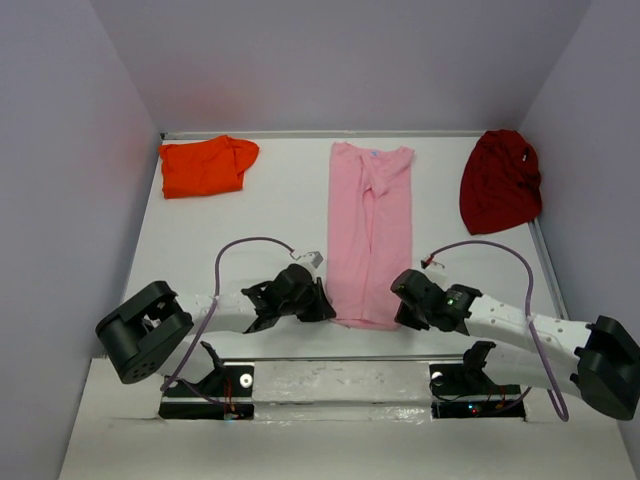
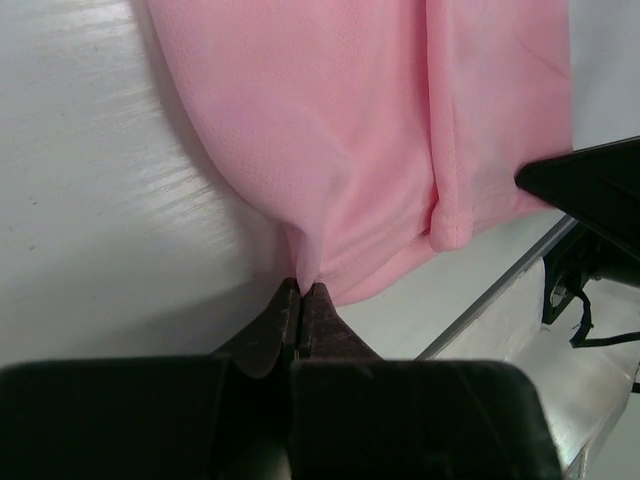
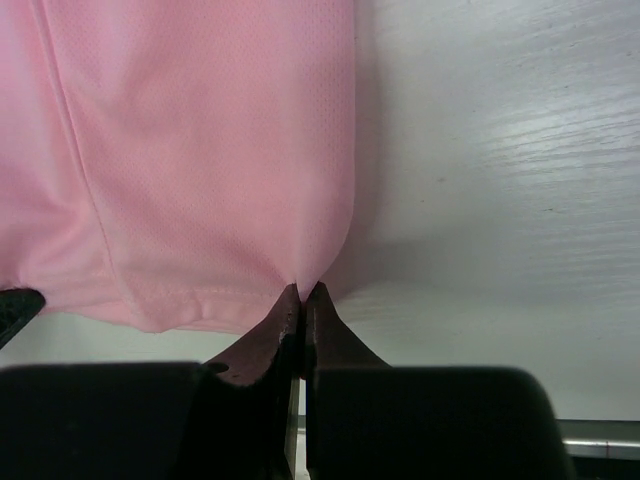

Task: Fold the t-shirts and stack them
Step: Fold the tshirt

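Observation:
I will lift the pink t-shirt's pinched near corner with my right gripper, carry it outward and let go of it on the t-shirt just beyond its middle, as the t-shirt lies at full length.
The light pink t-shirt lies in a long narrow strip down the middle of the table, sides folded in. My left gripper is shut on its near left corner; the wrist view shows pink cloth pinched between the fingertips. My right gripper is shut on the near right corner, with pink cloth drawn into its tips. The bright orange t-shirt lies folded at the far left. At the far right the dark red t-shirt sits crumpled.
Grey walls close in the table on the left, back and right. The arm bases stand at the near edge, with a metal rail along it. Purple cables loop above both arms.

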Robot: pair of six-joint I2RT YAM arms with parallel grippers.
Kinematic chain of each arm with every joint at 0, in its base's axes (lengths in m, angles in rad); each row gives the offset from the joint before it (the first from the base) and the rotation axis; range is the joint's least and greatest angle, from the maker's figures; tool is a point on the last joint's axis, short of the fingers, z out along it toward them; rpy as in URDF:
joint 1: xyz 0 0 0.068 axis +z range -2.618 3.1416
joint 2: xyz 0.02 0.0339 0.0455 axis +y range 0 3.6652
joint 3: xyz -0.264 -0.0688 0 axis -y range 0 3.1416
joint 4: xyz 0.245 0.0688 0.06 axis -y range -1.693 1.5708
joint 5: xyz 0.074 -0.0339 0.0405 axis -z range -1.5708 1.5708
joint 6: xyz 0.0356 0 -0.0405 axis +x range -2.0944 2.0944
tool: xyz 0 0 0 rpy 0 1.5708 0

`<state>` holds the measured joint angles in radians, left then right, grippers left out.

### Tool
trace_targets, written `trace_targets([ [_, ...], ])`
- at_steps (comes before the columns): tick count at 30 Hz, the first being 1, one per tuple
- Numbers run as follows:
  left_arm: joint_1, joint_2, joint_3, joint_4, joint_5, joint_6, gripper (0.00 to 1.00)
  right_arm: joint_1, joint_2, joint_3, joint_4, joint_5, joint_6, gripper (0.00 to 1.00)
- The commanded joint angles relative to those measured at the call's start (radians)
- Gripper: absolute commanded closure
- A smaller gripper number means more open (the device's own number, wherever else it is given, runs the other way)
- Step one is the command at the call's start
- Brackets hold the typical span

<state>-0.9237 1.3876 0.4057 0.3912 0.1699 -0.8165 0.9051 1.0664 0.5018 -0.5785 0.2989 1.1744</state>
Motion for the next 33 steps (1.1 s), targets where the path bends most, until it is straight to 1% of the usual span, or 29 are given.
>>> trace_targets([
  [1, -0.006, -0.088, 0.002, -0.069, -0.052, 0.020, 1.00, 0.009, -0.071, 0.030, -0.095, 0.051, -0.027, 1.00],
  [6, -0.006, -0.114, 0.019, -0.106, -0.069, 0.031, 1.00, 0.009, -0.066, 0.063, -0.095, 0.052, -0.068, 1.00],
  [16, -0.006, -0.078, 0.094, -0.117, -0.093, 0.056, 1.00, 0.009, -0.011, 0.175, -0.084, 0.098, -0.142, 1.00],
  [21, -0.006, -0.058, 0.151, -0.141, -0.101, 0.077, 1.00, 0.009, 0.020, 0.222, -0.084, 0.115, -0.147, 1.00],
  [27, -0.004, -0.061, 0.237, -0.225, -0.155, 0.111, 1.00, 0.009, 0.014, 0.257, -0.090, 0.161, -0.148, 1.00],
  [33, 0.008, -0.120, 0.303, -0.290, -0.227, 0.143, 1.00, 0.009, 0.013, 0.311, -0.119, 0.238, -0.171, 1.00],
])
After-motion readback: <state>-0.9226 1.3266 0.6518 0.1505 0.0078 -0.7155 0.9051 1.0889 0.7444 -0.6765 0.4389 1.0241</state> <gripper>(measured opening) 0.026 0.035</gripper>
